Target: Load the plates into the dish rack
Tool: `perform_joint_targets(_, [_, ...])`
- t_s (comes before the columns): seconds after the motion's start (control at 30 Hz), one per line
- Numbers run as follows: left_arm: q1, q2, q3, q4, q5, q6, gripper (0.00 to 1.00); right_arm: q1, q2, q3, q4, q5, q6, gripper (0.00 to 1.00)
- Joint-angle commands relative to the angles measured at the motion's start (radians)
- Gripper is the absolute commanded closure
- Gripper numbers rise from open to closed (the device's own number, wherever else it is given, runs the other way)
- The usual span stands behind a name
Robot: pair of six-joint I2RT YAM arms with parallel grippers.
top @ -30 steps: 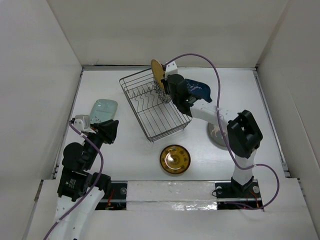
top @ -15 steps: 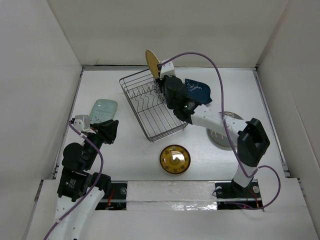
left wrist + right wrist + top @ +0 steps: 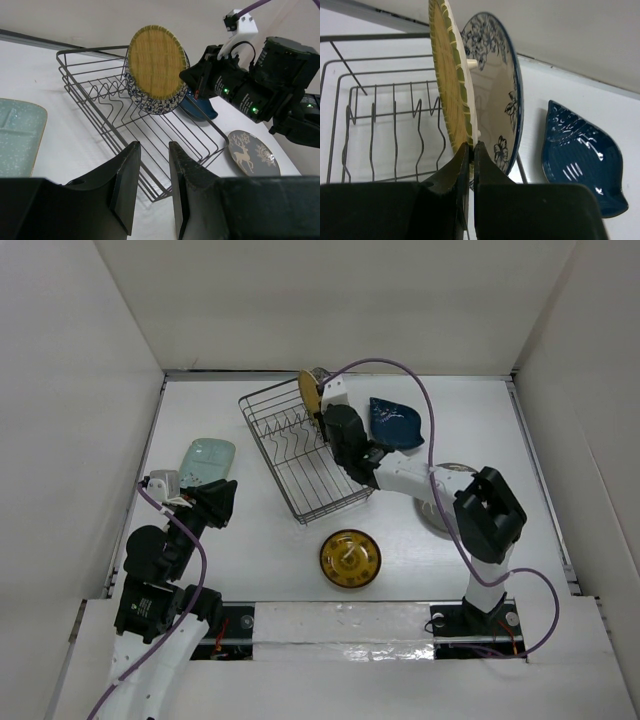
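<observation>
The yellow woven-look plate is still held high over the rack's wires by my right gripper, so my right gripper needs to go down and put it beside the white plate.
My right gripper (image 3: pixel 471 145) is shut on the lower rim of the yellow woven-look plate (image 3: pixel 447 85), holding it upright at the far end of the wire dish rack (image 3: pixel 300 455). The white plate with blue floral rim (image 3: pixel 495 95) stands just behind it. The left wrist view shows both plates (image 3: pixel 155 62) upright in the rack (image 3: pixel 90 49). My left gripper (image 3: pixel 154 145) is open and empty, beside the pale mint oblong plate (image 3: pixel 208 460). The navy leaf-shaped plate (image 3: pixel 395 423) lies right of the rack. The shiny gold plate (image 3: pixel 349 558) lies in front of it.
The grey plate with a white deer motif (image 3: pixel 248 154) lies on the table at the right, partly under my right arm in the top view (image 3: pixel 432 505). White walls enclose the table on three sides. The rack sits at an angle.
My right gripper lifted the yellow plate, then brought it down into the far end of the rack next to the floral plate. The left arm has not moved.
</observation>
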Motion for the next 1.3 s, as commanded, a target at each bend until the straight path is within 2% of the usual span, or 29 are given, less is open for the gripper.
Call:
perform_joint_targets(0.0, [0.004, -0.007, 0.01, 0.032, -0.002, -0.003, 0.74, 0.001, 0.003, -0.01, 0.067, -0.013, 0.055, 1.0])
perform_joint_targets(0.33, [0.004, -0.005, 0.009, 0.033, 0.001, -0.005, 0.74, 0.001, 0.02, -0.075, 0.058, -0.045, 0.176, 1.0])
perform_joint_targets(0.37, [0.004, -0.005, 0.009, 0.033, 0.001, -0.005, 0.74, 0.001, 0.014, -0.078, 0.053, -0.06, 0.193, 0.9])
perform_joint_targets(0.47, [0.004, -0.005, 0.009, 0.035, 0.004, -0.003, 0.74, 0.001, -0.019, -0.082, 0.033, -0.076, 0.207, 0.71])
perform_joint_targets(0.5, [0.004, -0.005, 0.009, 0.035, 0.004, -0.003, 0.74, -0.008, -0.032, -0.086, 0.03, -0.077, 0.208, 0.59])
perform_joint_targets(0.6, [0.004, -0.005, 0.009, 0.033, 0.002, -0.003, 0.74, -0.031, -0.106, -0.092, -0.003, -0.129, 0.225, 0.44])
perform_joint_targets(0.7, [0.004, -0.005, 0.009, 0.035, 0.001, -0.005, 0.74, -0.094, -0.187, -0.127, -0.014, -0.229, 0.25, 0.39])
perform_joint_targets(0.77, [0.004, -0.005, 0.009, 0.035, 0.001, -0.005, 0.74, -0.163, -0.282, -0.18, 0.065, -0.376, 0.285, 0.39])
perform_joint_targets(0.8, [0.004, -0.005, 0.009, 0.033, 0.002, -0.005, 0.74, -0.253, -0.305, -0.234, 0.097, -0.428, 0.31, 0.49])
perform_joint_targets(0.87, [0.004, -0.007, 0.009, 0.035, 0.002, -0.006, 0.74, -0.351, -0.321, -0.248, 0.09, -0.542, 0.343, 0.85])
perform_joint_targets(0.9, [0.004, -0.007, 0.009, 0.035, 0.002, -0.006, 0.74, -0.4, -0.31, -0.236, 0.076, -0.568, 0.363, 1.0])
perform_joint_targets(0.93, [0.004, -0.007, 0.007, 0.035, 0.005, -0.005, 0.74, -0.48, -0.278, -0.233, 0.072, -0.586, 0.374, 1.0])
perform_joint_targets(1.0, [0.004, -0.008, 0.007, 0.036, 0.01, -0.003, 0.78, -0.548, -0.228, -0.216, 0.057, -0.6, 0.397, 1.0])
perform_joint_targets(1.07, [0.004, -0.008, 0.009, 0.036, 0.008, -0.003, 0.82, -0.625, -0.139, -0.17, 0.02, -0.68, 0.411, 1.0])
perform_joint_targets(1.1, [0.004, -0.008, 0.009, 0.036, 0.01, -0.003, 0.87, -0.645, -0.111, -0.158, 0.014, -0.691, 0.422, 0.82])
perform_joint_targets(1.17, [0.004, -0.01, 0.007, 0.036, 0.013, -0.002, 0.91, -0.7, -0.053, -0.093, -0.057, -0.726, 0.426, 0.58])
perform_joint_targets(1.2, [0.004, -0.011, 0.007, 0.038, 0.011, -0.002, 0.94, -0.715, 0.001, -0.077, -0.069, -0.738, 0.426, 0.41])
perform_joint_targets(1.27, [0.004, -0.01, 0.009, 0.038, 0.013, -0.002, 0.95, -0.746, 0.058, -0.014, -0.126, -0.784, 0.454, 0.34])
